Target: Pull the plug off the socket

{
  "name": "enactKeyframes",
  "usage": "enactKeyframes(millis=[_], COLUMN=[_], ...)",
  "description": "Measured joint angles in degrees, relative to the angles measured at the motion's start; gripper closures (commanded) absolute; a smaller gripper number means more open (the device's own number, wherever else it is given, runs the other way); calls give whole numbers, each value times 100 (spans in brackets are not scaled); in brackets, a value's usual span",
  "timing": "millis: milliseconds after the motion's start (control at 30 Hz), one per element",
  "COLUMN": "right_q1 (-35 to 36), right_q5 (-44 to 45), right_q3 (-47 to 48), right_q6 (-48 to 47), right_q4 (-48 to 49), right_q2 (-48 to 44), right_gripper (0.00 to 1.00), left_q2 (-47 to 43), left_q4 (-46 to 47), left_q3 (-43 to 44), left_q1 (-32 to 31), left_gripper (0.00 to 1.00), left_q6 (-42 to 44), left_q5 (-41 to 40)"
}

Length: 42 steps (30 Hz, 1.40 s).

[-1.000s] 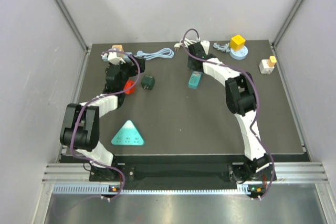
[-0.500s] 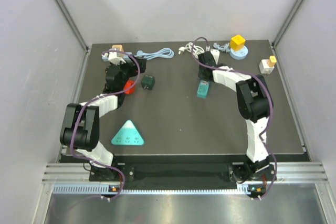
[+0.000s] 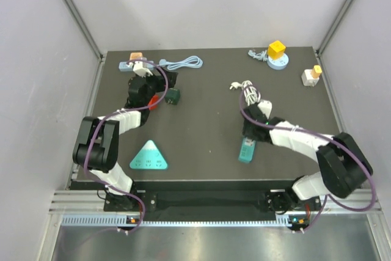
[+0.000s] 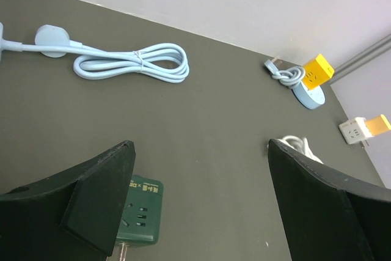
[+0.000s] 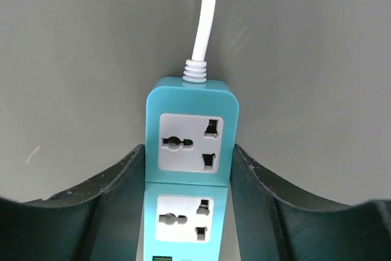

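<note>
I need to bring the socket strip point(image 3: 247, 150) across to the empty table beside the teal triangular socket with my right gripper, turning it slightly, and release it there.
A teal socket strip point(image 5: 190, 151) with a white cord point(image 5: 204, 16) sits between my right gripper's point(image 5: 188, 157) fingers, which press on both its long sides. The two sockets that show on it are empty. In the top view that right gripper point(image 3: 247, 134) holds the strip point(image 3: 247, 150) near the table's front right, the cord point(image 3: 247, 93) trailing toward the back. My left gripper point(image 4: 200, 169) stands wide open with nothing in it, over the back left point(image 3: 166, 85). A green socket cube point(image 4: 137, 218) lies by its left finger. I cannot tell which item is the plug.
A light blue coiled cable point(image 4: 131, 62) lies at the back left. A yellow cube on a round blue base point(image 3: 277, 55) and a white-and-orange adapter point(image 3: 311, 76) are at the back right. A red piece point(image 3: 151, 103) lies by the left arm, a teal triangular socket point(image 3: 149, 156) at front left.
My right arm has swung from the back of the table to the front right, carrying the teal strip and dragging its cord. The left gripper has turned slightly to the right.
</note>
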Motion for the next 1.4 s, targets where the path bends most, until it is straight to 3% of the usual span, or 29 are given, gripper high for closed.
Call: enactKeyframes(millis=[200, 300, 333, 400, 433, 633, 767, 933, 1100, 1267, 1400], right_q1=[1722, 2271, 2446, 2763, 2885, 3077, 3001, 2363, 649, -723, -1644], right_q5=[367, 627, 664, 697, 680, 503, 455, 354, 249, 262, 96], right_q3=[-61, 619, 907, 1366, 1517, 1834, 1705, 920, 789, 1733, 3132], right_q6=[2041, 2909, 3161, 3504, 3578, 3287, 2555, 1626, 505, -931, -1329], right_q4=[-11, -151, -129, 24, 136, 603, 763, 1034, 1191, 1349, 1633], right_q2=[-2, 699, 994, 1458, 1606, 1766, 1434, 328, -114, 616, 1749], right_gripper=[97, 78, 63, 52, 41, 10, 5, 6, 0, 0, 0], left_q2=[0, 0, 0, 0, 0, 0, 0, 0, 15, 317, 673], left_q4=[-2, -7, -13, -24, -28, -63, -101, -157, -166, -83, -74], left_q3=[24, 24, 24, 24, 24, 26, 26, 59, 142, 404, 608], left_q1=[-33, -33, -33, -33, -33, -33, -33, -33, -33, -114, -282], left_gripper=[6, 6, 6, 6, 6, 6, 6, 6, 7, 7, 7], left_q6=[-2, 4, 9, 26, 31, 98, 136, 153, 146, 144, 149], left_q5=[17, 13, 11, 0, -9, -31, -22, 92, 313, 557, 717])
